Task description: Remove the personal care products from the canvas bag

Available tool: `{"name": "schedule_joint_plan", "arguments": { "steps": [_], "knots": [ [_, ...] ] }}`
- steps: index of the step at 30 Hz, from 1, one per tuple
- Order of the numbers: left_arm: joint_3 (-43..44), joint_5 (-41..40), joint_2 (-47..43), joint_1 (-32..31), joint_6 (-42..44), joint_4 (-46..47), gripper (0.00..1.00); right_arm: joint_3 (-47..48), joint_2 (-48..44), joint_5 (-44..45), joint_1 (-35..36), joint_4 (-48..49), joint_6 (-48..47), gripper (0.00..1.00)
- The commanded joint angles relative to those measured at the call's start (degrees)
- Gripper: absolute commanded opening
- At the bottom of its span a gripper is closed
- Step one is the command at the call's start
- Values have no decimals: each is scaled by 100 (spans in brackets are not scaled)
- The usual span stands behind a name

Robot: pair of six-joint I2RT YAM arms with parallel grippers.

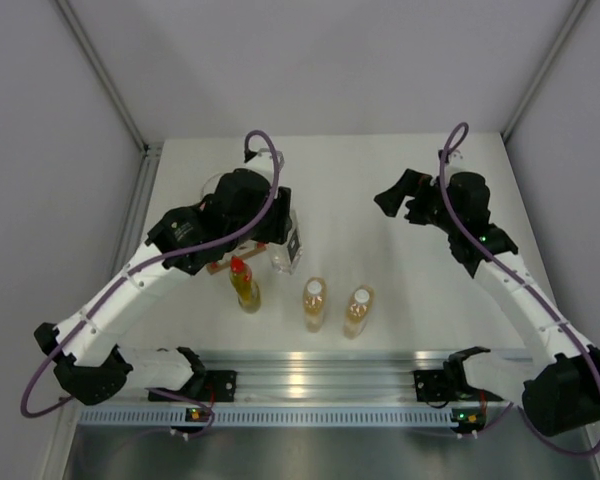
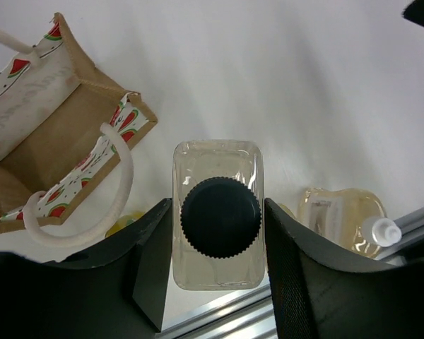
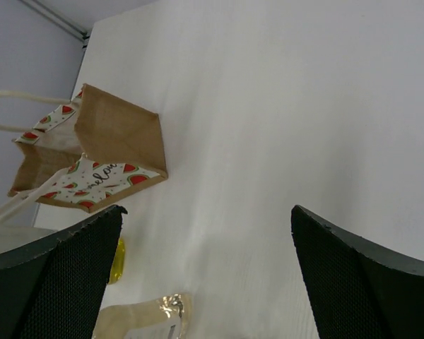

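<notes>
The bottle in my left gripper goes back and down to the free tabletop between the yellow and amber bottles next, and is released there.
My left gripper [image 1: 286, 246] is shut on the clear bottle with a dark cap [image 2: 219, 219]; its fingers [image 2: 152, 247] press both sides of the bottle, just right of the canvas bag [image 2: 49, 141]. The bag stands open, and in the top view the left arm hides most of it. A yellow bottle with a red cap [image 1: 245, 285] stands in front of the bag. Two amber bottles with white caps [image 1: 314, 303] [image 1: 358, 310] stand to its right. My right gripper [image 1: 395, 196] is open and empty, held high over the right side of the table, far from the bottles.
An aluminium rail [image 1: 320, 375] runs along the near edge, close in front of the row of bottles. Grey walls enclose the table on three sides. White tabletop [image 1: 380, 260] lies between the two arms.
</notes>
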Motion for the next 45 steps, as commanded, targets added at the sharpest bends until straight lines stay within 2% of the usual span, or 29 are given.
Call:
{"name": "schedule_joint_plan", "arguments": {
  "steps": [1, 6, 10, 24, 37, 45],
  "knots": [
    [10, -815, -111, -125, 0, 1037, 0, -224, -401, -198, -44, -165, -284, 100],
    [-464, -1141, -207, -283, -79, 1317, 0, -479, -744, -409, -44, -182, -258, 100],
    [-1245, -1256, -374, -380, -228, 1739, 0, -620, -1121, -480, -44, -313, -433, 100],
    [-2538, -1563, -594, -565, -966, 2522, 0, -743, -2212, -462, -44, -1043, -785, 100],
    [-3084, -1940, -497, -784, -1397, 2610, 0, -963, -2564, -506, -44, -1131, -706, 100],
    [-3163, -2503, -313, -1338, -1643, 2601, 0, -902, -2968, -533, -35, -1324, -680, 99]
  ]
}}
